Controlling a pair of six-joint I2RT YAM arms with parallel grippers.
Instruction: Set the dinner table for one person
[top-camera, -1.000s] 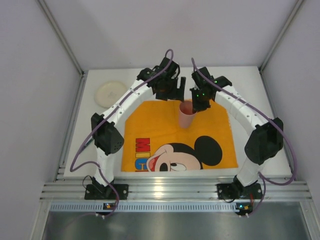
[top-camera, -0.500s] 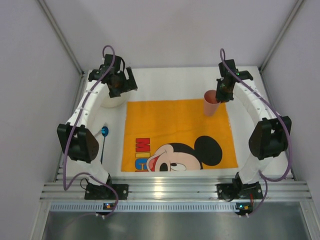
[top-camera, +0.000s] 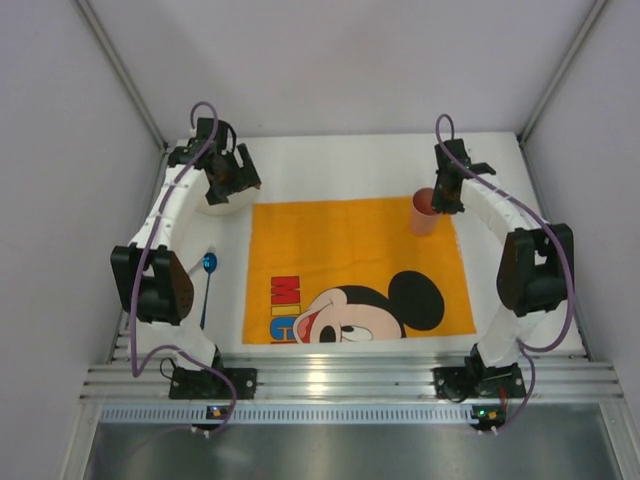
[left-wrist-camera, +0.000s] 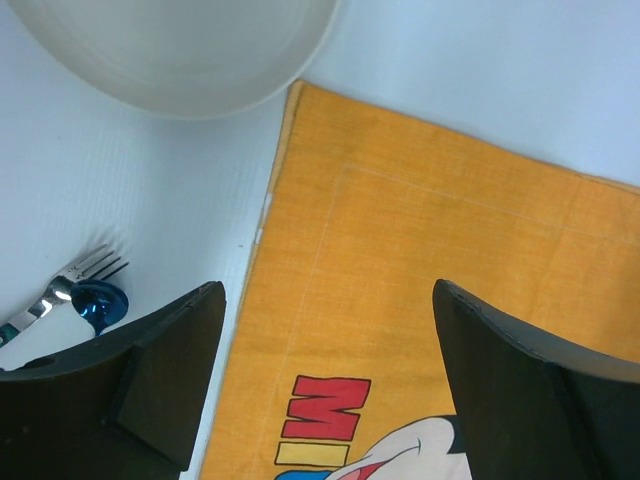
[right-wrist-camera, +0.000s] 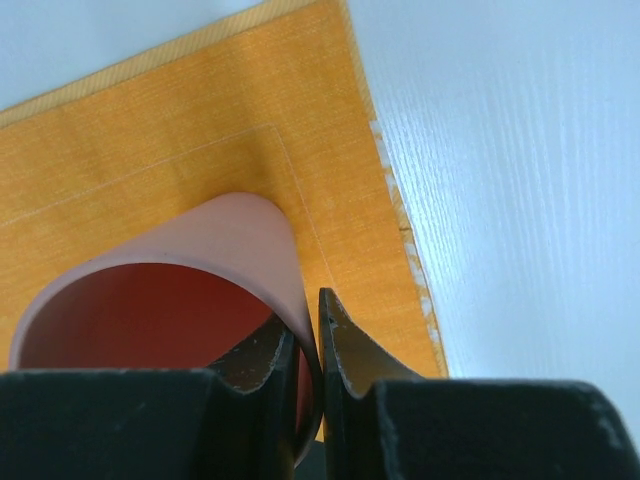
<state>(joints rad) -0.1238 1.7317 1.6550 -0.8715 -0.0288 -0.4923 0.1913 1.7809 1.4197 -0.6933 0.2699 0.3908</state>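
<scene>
My left gripper moves away from the mat next, turns and comes down onto the plate's wall-side rim (top-camera: 199, 207).
The white dinner table (top-camera: 350, 165) carries an orange Mickey Mouse mat (top-camera: 350, 250). My right gripper (top-camera: 447, 190) is shut on the rim of a pink cup (top-camera: 423, 212) at the mat's far right corner. In the right wrist view one finger is inside the cup (right-wrist-camera: 180, 290) and one outside, pinching the wall at my right gripper (right-wrist-camera: 305, 320). My left gripper (top-camera: 225, 175) hangs open and empty above a white plate (top-camera: 222, 200) at the far left. The left wrist view shows the plate (left-wrist-camera: 180, 50), the mat's edge (left-wrist-camera: 430, 260) and my left gripper (left-wrist-camera: 328, 290) with its jaws wide apart.
A fork (left-wrist-camera: 85, 275) and a blue-handled spoon (top-camera: 208, 265) lie on the table left of the mat. A ridged metal rail (top-camera: 320, 385) runs along the near edge. Grey walls close in the left, right and far sides.
The right arm has carried the cup from the middle of the mat's far edge to its far right corner. The left arm has swung from the centre to the far left, over the plate.
</scene>
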